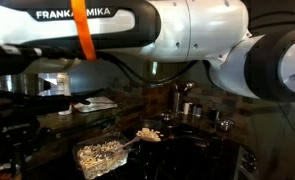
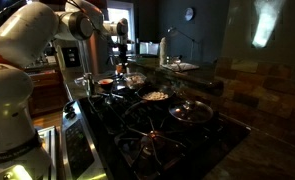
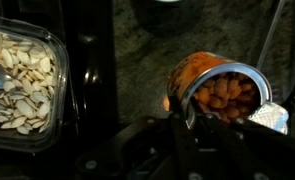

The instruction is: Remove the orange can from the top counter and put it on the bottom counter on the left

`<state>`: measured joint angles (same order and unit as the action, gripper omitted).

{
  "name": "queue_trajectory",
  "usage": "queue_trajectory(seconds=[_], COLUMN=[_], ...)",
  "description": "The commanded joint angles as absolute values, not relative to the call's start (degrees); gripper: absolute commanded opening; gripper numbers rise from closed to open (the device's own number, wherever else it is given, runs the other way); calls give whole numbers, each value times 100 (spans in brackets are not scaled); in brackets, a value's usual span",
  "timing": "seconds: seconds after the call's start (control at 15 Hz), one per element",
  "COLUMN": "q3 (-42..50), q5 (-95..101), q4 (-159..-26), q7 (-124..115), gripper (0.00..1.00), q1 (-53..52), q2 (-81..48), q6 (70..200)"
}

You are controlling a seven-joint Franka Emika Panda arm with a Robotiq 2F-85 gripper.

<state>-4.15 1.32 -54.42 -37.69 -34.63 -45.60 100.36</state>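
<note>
My gripper will go down next, drifting away from the container of seeds, to let go of the orange can (image 3: 190, 72), because the speckled, stone-like surface is below my gripper.
In the wrist view the orange can (image 3: 190, 72) stands open-topped, with brownish round pieces inside and a pale metal rim. Only its near edge sits between my gripper's fingers (image 3: 230, 120). The left finger presses against the can's rim, and the right finger is lost in the dark. Under the can is a speckled, brown, stone-like surface (image 3: 137, 50); I cannot tell which counter it is. In an exterior view my gripper (image 2: 120, 62) hangs over the far end of the stove, and the can shows there as a small orange shape at its fingers.
A clear container of pale seeds (image 3: 17, 85) lies to the left of the can and also shows in an exterior view (image 1: 99, 155). Pans (image 2: 155, 97) sit on the stove. A white bottle (image 2: 163, 48) and metal cups (image 1: 187, 108) stand behind.
</note>
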Motion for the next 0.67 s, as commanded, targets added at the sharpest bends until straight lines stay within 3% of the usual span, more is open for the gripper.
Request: queue_trajectory(seconds=[0.0, 0.6], q3=[-291, -253], q5=[259, 295], q4=[-5266, -5526], q7=[-3878, -3607], gripper=[3, 3], q1=[-3507, -3580], q2=[-4937, -5114], q6=[10434, 11289])
